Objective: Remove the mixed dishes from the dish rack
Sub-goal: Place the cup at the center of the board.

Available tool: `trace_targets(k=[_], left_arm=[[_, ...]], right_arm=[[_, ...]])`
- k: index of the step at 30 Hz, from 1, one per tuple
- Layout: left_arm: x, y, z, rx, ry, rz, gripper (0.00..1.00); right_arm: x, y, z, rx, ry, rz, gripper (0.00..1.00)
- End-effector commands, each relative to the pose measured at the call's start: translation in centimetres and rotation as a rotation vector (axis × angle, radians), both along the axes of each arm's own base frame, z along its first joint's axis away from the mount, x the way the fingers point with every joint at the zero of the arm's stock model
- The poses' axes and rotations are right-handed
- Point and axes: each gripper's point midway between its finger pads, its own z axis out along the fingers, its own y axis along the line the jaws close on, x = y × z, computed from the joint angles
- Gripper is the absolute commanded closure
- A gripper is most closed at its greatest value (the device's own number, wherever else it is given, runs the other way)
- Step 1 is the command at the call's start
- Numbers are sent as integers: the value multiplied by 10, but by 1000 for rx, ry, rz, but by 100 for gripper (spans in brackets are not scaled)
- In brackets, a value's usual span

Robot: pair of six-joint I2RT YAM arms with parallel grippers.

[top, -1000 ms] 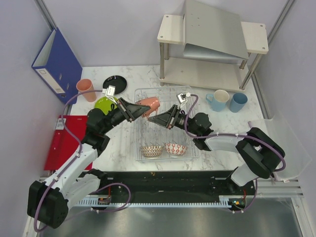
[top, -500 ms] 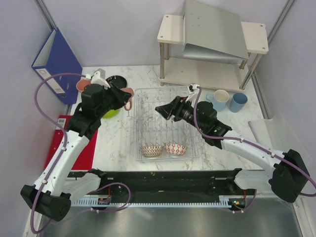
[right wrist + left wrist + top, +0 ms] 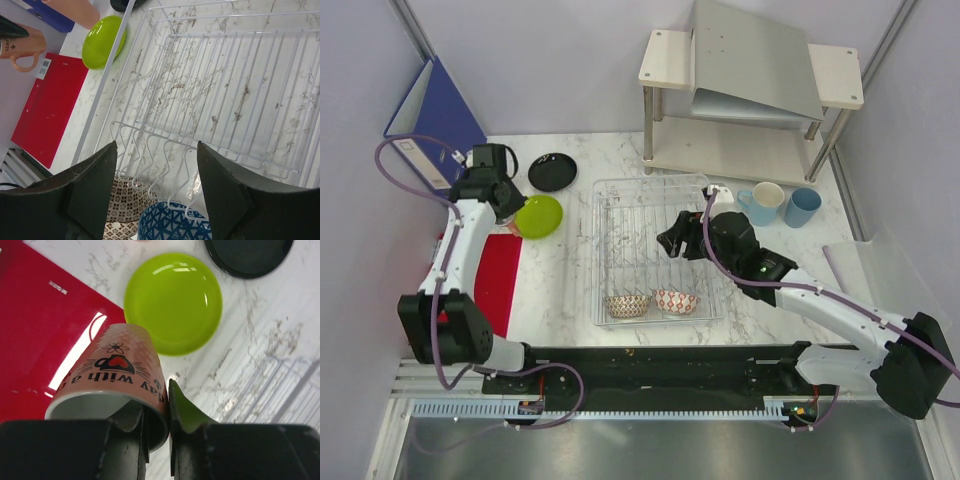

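My left gripper is still high and to the right of the red folder's far end (image 3: 104, 310), which lies to the left in the top view, so I will next move it down to that side and release the mug (image 3: 112, 375).
My left gripper (image 3: 159, 405) is shut on the rim of a salmon-pink mug (image 3: 112, 375), one finger inside and one outside. The mug hangs over the edge of a red folder (image 3: 40, 330), beside the lime-green plate (image 3: 172, 302) and black plate (image 3: 247, 257). In the top view the left gripper (image 3: 503, 213) is at the far left of the table. My right gripper (image 3: 672, 240) stands open over the dish rack (image 3: 650, 182), empty. Below its jaws (image 3: 156, 150) sit a brown-white bowl (image 3: 125, 210) and a bowl with a blue-patterned inside (image 3: 172, 222). Both bowls (image 3: 628, 305) (image 3: 676, 300) lie at the rack's near end.
Two light-blue cups (image 3: 763, 203) (image 3: 803, 207) stand right of the rack. A salmon-pink cup (image 3: 75, 11) stands by the blue binder (image 3: 435, 120). A beige two-tier shelf (image 3: 750, 90) is at the back right.
The right gripper opened, let go of the mug and drew back over the rack. The left arm carried the mug from above the rack to the left, past the lime-green plate.
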Motion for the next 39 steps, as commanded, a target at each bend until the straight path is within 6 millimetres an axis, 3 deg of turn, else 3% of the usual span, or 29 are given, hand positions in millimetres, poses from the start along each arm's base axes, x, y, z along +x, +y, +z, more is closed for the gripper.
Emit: trace_targets(k=[1,3,5,6,7,11,19,26,30,32,39], left_arm=[[34,38,33,-80,-73,98,98],[43,55,19,-136,-36,139,98],[54,67,23,-157,-38,159,98],[56,74,4,-183,26,178,98],[63,80,9,-182,18,187,98],[69,95,-16,-176,90,220,98],[74,105,-75,-158,233,234,98],[72,105,-108,-157,291,240,98],[71,105,-121,-165,316,224,97],[70,105,-125,-170,321,222,88],[67,103,-115,-185,293,211,72]], right_arm=[[-2,-13,16,-12,-69,-17,28],[-4,-14,14,-19,-70,-14,28],[-5,-15,12,-24,-69,-11,28],[-4,-16,12,-26,-72,-15,28],[-4,-15,9,-34,-68,-12,28],[-2,-15,5,-55,-68,-6,28],[-1,-15,-8,-90,-35,3,28],[2,-13,-14,-98,-22,6,28],[3,-9,-17,-98,-12,15,29],[3,-9,-18,-99,-9,14,28],[2,-9,-20,-100,-6,17,28]])
